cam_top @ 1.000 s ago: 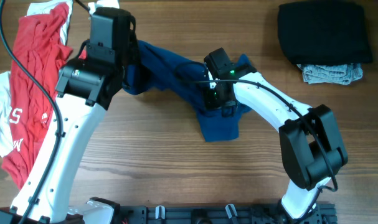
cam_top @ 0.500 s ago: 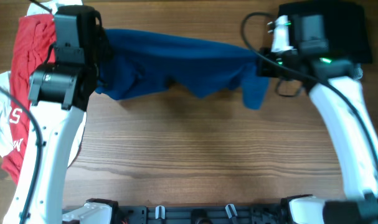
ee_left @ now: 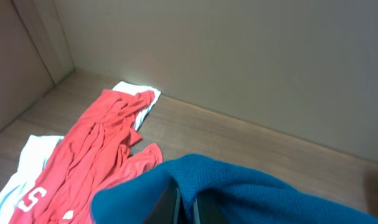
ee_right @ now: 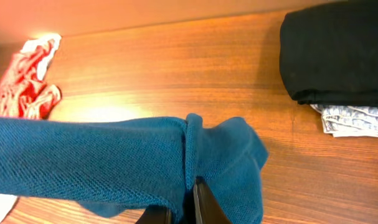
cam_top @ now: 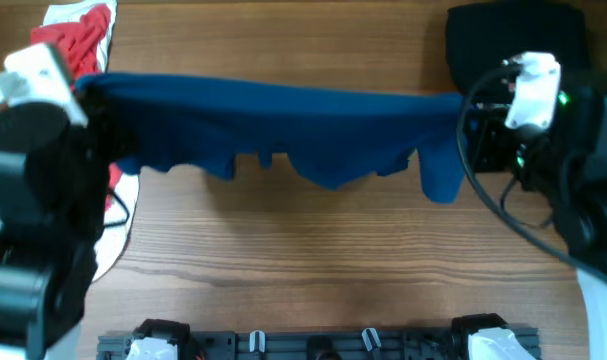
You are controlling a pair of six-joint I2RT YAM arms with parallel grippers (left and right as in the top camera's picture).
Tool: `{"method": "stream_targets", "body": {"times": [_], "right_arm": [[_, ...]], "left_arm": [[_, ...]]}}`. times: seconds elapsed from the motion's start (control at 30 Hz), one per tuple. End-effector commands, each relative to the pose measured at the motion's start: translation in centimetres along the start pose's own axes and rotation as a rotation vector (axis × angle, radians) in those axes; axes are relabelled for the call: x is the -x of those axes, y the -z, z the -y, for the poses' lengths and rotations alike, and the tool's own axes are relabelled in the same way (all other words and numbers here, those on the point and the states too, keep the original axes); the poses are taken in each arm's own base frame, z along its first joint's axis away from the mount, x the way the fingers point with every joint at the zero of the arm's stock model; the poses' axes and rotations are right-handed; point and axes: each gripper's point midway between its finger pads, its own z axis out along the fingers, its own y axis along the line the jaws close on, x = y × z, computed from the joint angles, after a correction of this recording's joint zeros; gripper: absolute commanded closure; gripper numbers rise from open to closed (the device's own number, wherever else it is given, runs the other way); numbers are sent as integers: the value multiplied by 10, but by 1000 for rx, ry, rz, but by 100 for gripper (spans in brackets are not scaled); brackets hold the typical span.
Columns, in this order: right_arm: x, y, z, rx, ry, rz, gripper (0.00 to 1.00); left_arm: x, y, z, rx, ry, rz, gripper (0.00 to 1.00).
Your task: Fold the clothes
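The shirt still hangs in the air, so my left gripper should next lower onto the bare table (cam_top: 188, 192) and shift toward the right gripper, clear of the red garment.
The dark-blue T-shirt (cam_top: 283, 125) hangs stretched in the air across the table between both arms. My left gripper (cam_top: 91, 92) is shut on its left end; the wrist view shows blue cloth (ee_left: 238, 193) pinched between the fingers (ee_left: 185, 208). My right gripper (cam_top: 471, 112) is shut on its right end, with blue cloth (ee_right: 114, 162) bunched over the fingers (ee_right: 190, 208). A sleeve (cam_top: 441, 170) dangles at the right. The red garment (cam_top: 78, 30) lies at the far left and also shows in the left wrist view (ee_left: 95, 155).
A white garment (cam_top: 113, 240) lies under the red one at the left edge. A folded black garment (cam_top: 503, 35) rests on a grey one (ee_right: 354, 121) at the back right. Bare wooden table (cam_top: 313, 260) lies below the shirt.
Both arms have moved apart and risen, pulling the blue T-shirt from a bunched heap into a taut span across the table.
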Motion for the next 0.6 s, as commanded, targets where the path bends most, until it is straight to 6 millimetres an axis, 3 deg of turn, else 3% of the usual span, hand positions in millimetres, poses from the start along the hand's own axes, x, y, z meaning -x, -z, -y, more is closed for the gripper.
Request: {"method": "stream_targets", "body": {"times": [0.0, 0.1, 0.2, 0.47, 0.57], "right_arm": [[8, 20, 10, -65, 11, 65, 96], [7, 8, 12, -72, 10, 30, 96], [3, -21, 21, -102, 2, -49, 96], [-26, -135, 48, -144, -18, -333, 95], [-39, -178, 63, -153, -43, -407, 96]], "left_arm": [[-2, 13, -5, -6, -4, -8, 96], [-14, 2, 1, -24, -23, -72, 96], [-33, -25, 10, -18, -53, -169, 96], [-105, -118, 37, 0, -134, -467, 96], [-147, -161, 51, -14, -151, -594, 96]]}}
